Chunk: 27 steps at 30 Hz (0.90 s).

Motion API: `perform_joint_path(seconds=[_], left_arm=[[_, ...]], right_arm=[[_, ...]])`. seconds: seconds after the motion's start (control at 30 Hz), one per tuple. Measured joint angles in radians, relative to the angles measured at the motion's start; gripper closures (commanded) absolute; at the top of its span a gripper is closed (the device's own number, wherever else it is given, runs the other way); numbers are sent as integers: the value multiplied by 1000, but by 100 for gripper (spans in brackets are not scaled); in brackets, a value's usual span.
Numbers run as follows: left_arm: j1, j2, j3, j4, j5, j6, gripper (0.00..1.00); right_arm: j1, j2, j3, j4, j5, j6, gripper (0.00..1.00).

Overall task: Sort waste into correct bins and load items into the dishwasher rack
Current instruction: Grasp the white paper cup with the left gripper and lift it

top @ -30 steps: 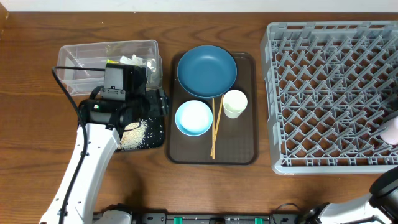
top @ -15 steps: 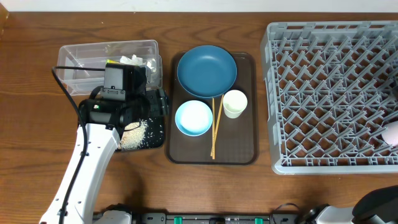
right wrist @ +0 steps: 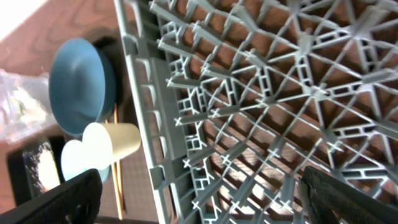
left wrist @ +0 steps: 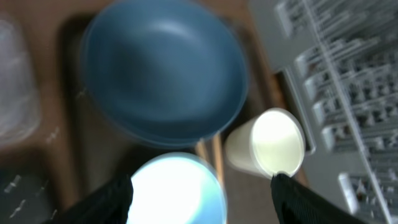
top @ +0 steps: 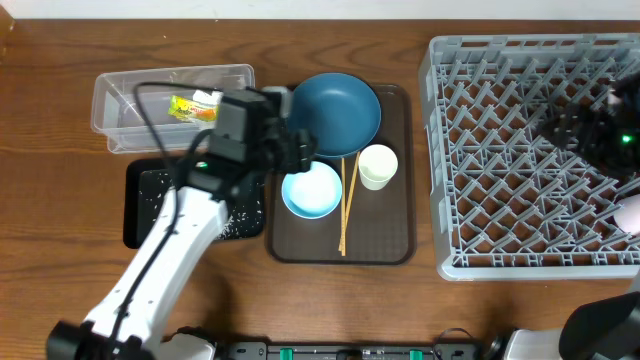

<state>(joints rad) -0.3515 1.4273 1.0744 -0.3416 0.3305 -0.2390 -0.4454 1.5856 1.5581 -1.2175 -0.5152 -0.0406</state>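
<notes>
My left gripper should next move right in the overhead view and down onto the pale green cup's rim by the chopsticks, since the cup's rim is below.
My left gripper point(top: 297, 152) is open and empty, hovering over the light-blue bowl point(top: 312, 190) and the near rim of the dark-blue plate point(top: 333, 113). In the left wrist view the fingers point(left wrist: 202, 200) straddle the bowl point(left wrist: 177, 193), with the plate point(left wrist: 165, 68) and pale green cup point(left wrist: 267, 143) beyond. The chopsticks point(top: 346, 205) lie beside the cup point(top: 377, 166). My right gripper point(top: 575, 130) is open and empty above the grey rack point(top: 520, 150); its fingers point(right wrist: 205, 199) frame the lattice point(right wrist: 267, 93). A pink cup point(top: 630, 213) shows at the rack's right edge.
The dishes sit on a brown serving tray point(top: 340, 250). The clear box point(top: 130, 95) holds the yellow-green wrapper point(top: 190, 107). The black tray point(top: 145, 205) holds rice scraps point(top: 238, 215). My left arm crosses the black tray.
My left arm swung right from over the black tray to above the bowl and plate. My right arm came into view over the rack. The dishes have not moved.
</notes>
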Motion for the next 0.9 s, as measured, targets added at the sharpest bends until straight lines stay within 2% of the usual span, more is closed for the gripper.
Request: perform_joint_path(seconds=[0.2, 0.47, 0.53, 0.67, 0.73, 0.9], left_arm=[[-122, 118, 1, 180, -1, -3, 26], [-208, 275, 1, 193, -19, -3, 27], [-215, 298, 1, 193, -21, -6, 33], [-220, 327, 1, 191, -24, -13, 56], [-221, 332, 1, 188, -24, -15, 64], [-221, 333, 1, 160, -24, -16, 70]], right_arm=[[71, 0, 0, -2, 58, -1, 1], [85, 0, 0, -2, 103, -4, 1], [85, 0, 0, -2, 106, -4, 1], [85, 0, 0, -2, 109, -5, 1], [85, 0, 0, -2, 111, -4, 1], [85, 0, 0, -2, 113, -5, 1]])
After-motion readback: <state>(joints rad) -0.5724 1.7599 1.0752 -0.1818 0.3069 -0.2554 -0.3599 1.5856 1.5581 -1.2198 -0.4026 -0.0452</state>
